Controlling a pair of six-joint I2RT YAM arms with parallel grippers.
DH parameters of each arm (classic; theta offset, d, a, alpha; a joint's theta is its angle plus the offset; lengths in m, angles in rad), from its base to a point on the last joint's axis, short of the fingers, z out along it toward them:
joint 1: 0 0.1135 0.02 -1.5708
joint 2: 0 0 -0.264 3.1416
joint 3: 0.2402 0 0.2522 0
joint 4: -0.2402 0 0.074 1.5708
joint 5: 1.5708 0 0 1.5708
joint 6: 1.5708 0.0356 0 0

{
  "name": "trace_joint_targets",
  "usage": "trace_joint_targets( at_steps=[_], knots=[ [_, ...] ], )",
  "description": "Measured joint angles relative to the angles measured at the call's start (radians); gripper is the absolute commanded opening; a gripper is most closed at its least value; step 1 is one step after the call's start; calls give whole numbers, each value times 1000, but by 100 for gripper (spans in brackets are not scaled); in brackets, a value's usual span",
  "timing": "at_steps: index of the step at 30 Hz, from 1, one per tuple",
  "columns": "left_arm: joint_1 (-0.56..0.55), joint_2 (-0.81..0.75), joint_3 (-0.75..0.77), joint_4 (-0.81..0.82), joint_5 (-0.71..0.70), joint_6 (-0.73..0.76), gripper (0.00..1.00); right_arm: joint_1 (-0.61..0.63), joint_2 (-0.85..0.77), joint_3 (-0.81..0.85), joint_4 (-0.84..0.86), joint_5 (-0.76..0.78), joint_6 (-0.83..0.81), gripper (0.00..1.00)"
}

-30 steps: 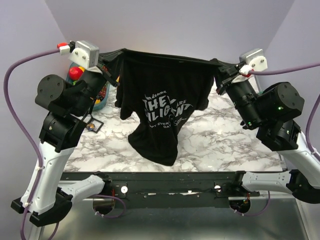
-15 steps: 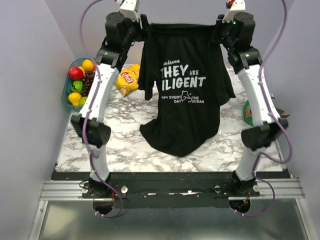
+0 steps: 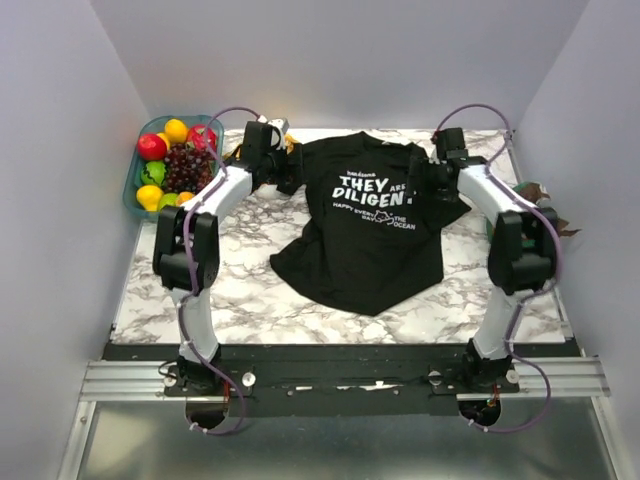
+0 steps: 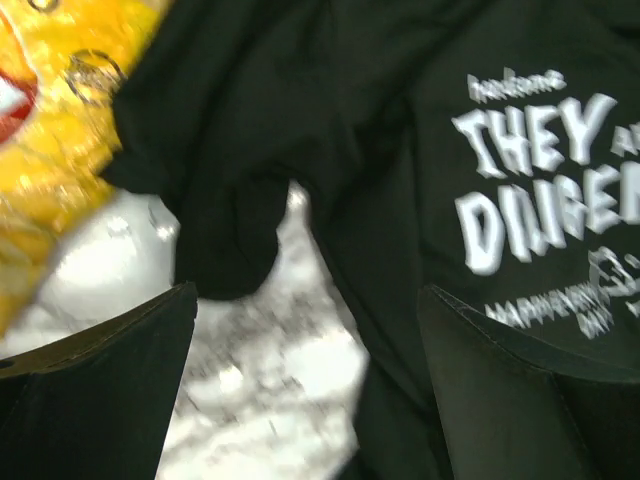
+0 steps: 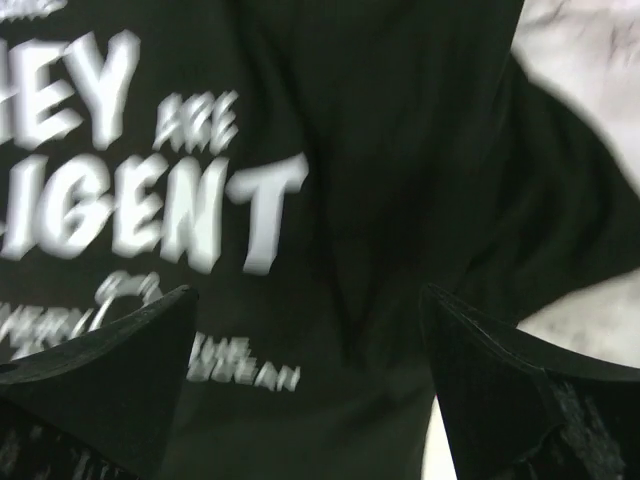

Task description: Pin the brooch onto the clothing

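I should next pull my left gripper back from the sleeve and move it down onto the shirt's hem corner on the snack bag's side (image 3: 283,259), because that corner sticks out onto bare marble.
The clothing (image 3: 370,230), a black T-shirt with white print, lies spread face up on the marble table (image 3: 210,290). My left gripper (image 3: 291,172) hovers at its far left sleeve. In the left wrist view the left gripper (image 4: 305,400) is open over the sleeve and bare marble, with nothing between its fingers (image 4: 110,370). My right gripper (image 3: 420,178) is by the far right shoulder. Seen from the right wrist, the right gripper (image 5: 305,400) stands open above the printed chest (image 5: 150,190), holding nothing. The brooch is out of view.
A blue basket (image 3: 131,190) of fruit sits at the far left corner. A yellow snack bag (image 4: 50,170) lies just left of the shirt's sleeve. A brown and green object (image 3: 535,195) rests at the table's right edge.
The shirt, held up in the air by both grippers before, now lies on the table. Both arms came down and both grippers opened and let go of it.
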Motion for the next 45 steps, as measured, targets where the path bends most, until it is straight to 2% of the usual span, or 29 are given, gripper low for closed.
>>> trace_joint_targets(
  at_steps=[4, 9, 12, 17, 23, 28, 30, 32, 33, 42, 43, 44, 45],
  knots=[
    [-32, -282, -294, 74, 6, -20, 99, 13, -288, -230, 76, -27, 42, 98],
    [-56, -554, -528, 148, -10, -28, 99, 13, -590, -443, 195, -26, 100, 98],
    [-66, -591, -643, 146, -24, -28, 99, 13, -660, -545, 223, -25, 124, 98],
    [-80, -553, -784, 72, -46, -28, 92, 13, -683, -662, 217, -25, 151, 97],
    [-153, -553, -810, 46, -104, -16, 84, 13, -727, -680, 219, -27, 163, 97],
    [-188, -553, -811, 14, -159, -13, 83, 13, -737, -680, 224, -31, 164, 98],
    [-194, -553, -811, 0, -188, -13, 78, 13, -738, -680, 224, -35, 165, 97],
    [-196, -553, -813, -14, -213, -13, 67, 13, -738, -680, 224, -38, 165, 97],
    [-197, -553, -814, -19, -223, -14, 65, 13, -738, -680, 224, -39, 165, 98],
    [-214, -535, -814, -42, -237, -16, 64, 13, -751, -685, 222, -38, 164, 97],
    [-216, -531, -814, -43, -238, -16, 62, 13, -754, -686, 220, -38, 163, 97],
    [-217, -526, -814, -44, -238, -16, 48, 13, -756, -686, 219, -38, 163, 98],
    [-217, -522, -814, -46, -238, -16, 40, 13, -758, -686, 219, -39, 163, 97]
  ],
)
